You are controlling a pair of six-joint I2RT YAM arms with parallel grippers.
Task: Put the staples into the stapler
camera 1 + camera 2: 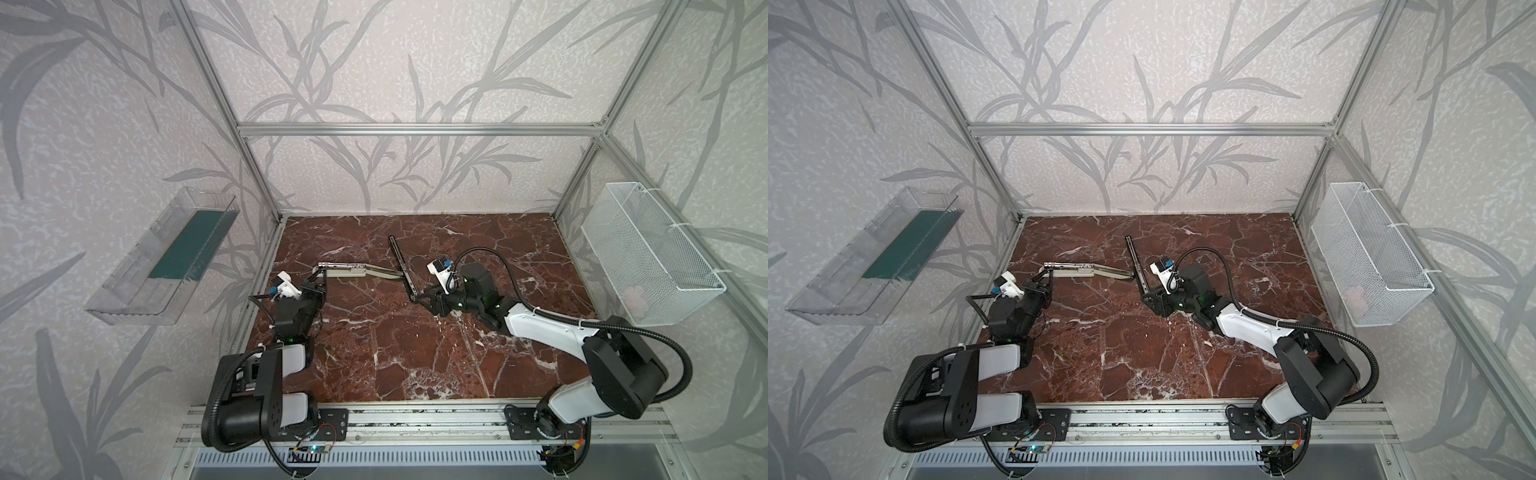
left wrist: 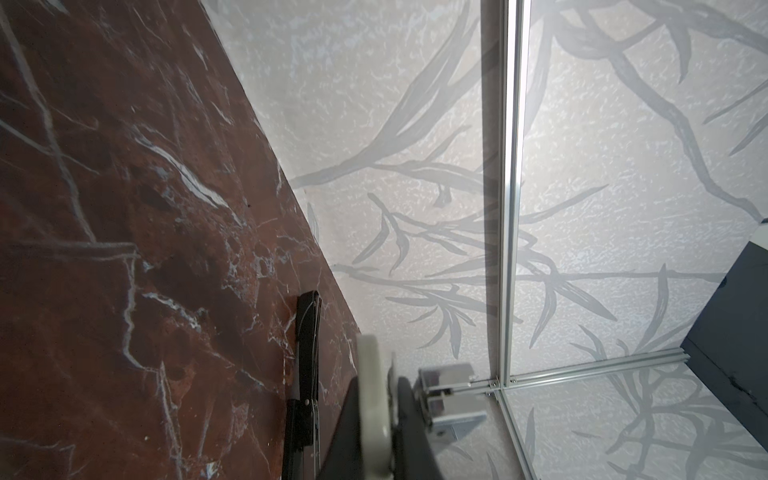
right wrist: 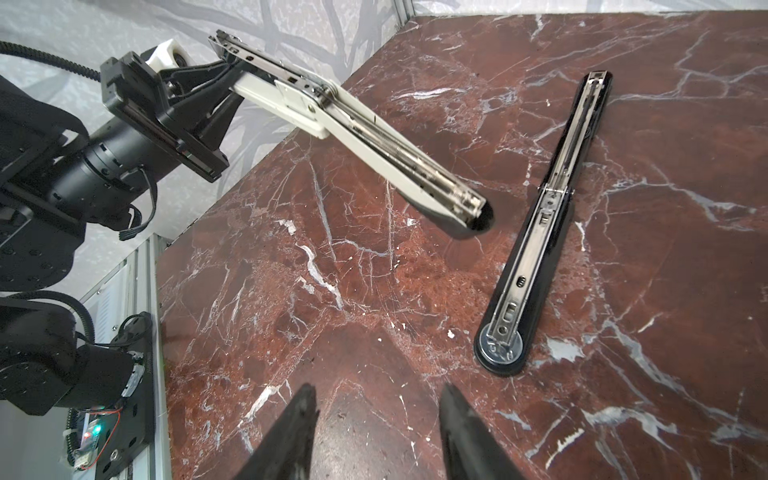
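Note:
The opened white stapler hangs above the table, so I will lower my left gripper toward the bare marble beside the black stapler and let go of the rear end.
My left gripper (image 1: 319, 279) (image 1: 1043, 277) (image 2: 380, 415) is shut on the rear end of a white stapler (image 1: 357, 271) (image 1: 1084, 271) (image 3: 353, 124) (image 2: 374, 386), holding it above the table. The stapler is swung open, with its metal magazine showing. A black stapler (image 1: 401, 266) (image 1: 1138, 266) (image 3: 548, 216) (image 2: 307, 353) lies unfolded flat on the marble table (image 1: 415, 353). My right gripper (image 1: 417, 297) (image 1: 1147, 300) (image 3: 378, 390) hangs open and empty just above the table, beside the black stapler's near end, which lies outside its fingers. The staples are out of view.
A white wire basket (image 1: 652, 253) hangs on the right wall with something pale in its near corner. A clear plastic tray (image 1: 162, 257) with a green bottom hangs on the left wall. Aluminium frame posts (image 1: 266, 199) stand at the table's back corners.

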